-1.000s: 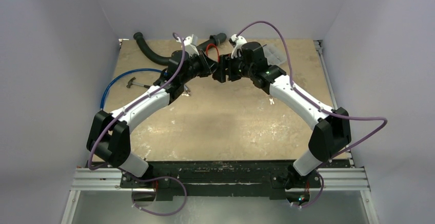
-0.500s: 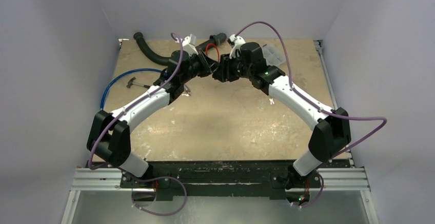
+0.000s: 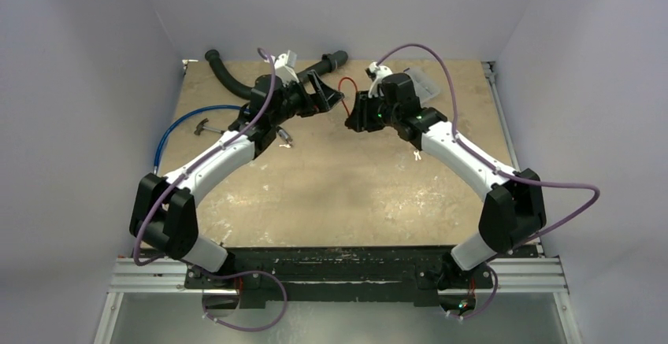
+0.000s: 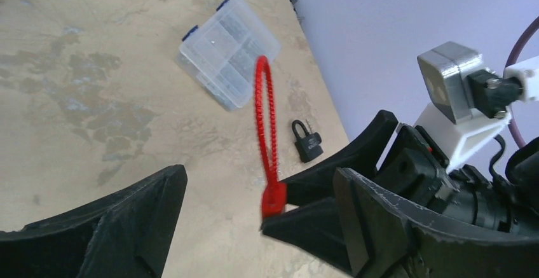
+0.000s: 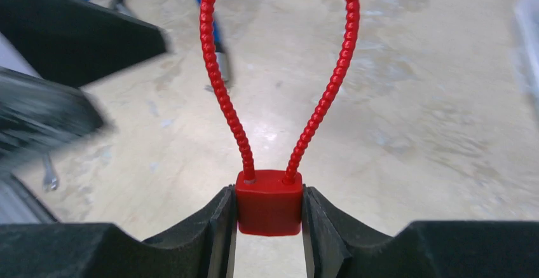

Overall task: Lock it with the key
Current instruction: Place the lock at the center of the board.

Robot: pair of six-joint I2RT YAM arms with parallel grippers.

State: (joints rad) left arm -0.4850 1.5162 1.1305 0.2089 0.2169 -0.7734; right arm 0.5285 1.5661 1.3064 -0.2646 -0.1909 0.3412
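Both cable (image 3: 344,92) ends are seated, so the small red lock body (image 5: 269,208) comes down onto the table beside the keys next, after my right gripper tilts to point down.
My right gripper (image 5: 269,227) is shut on the small red lock body (image 5: 269,208), one finger on each side. The thin red cable (image 5: 222,100) rises from the body in a closed loop with both ends seated. From above, the cable (image 3: 344,92) stands between the two grippers, and the right gripper (image 3: 352,116) holds its lower end above the table. My left gripper (image 4: 257,189) is open, its fingers spread wide just short of the lock body (image 4: 274,200) without touching it. From above, the left gripper (image 3: 325,96) sits left of the loop. The key is on the table in the top view.
A clear plastic box (image 4: 229,52) and a black padlock (image 4: 307,143) lie at the back right of the table. A black hose (image 3: 236,84), a blue cable (image 3: 177,127) and a small hammer (image 3: 206,128) are at the back left. A small spanner (image 3: 416,155) lies by the left arm.
The left gripper opened, let go and drew back to the left. The right gripper closed on the lock body and carried the lock slightly right.
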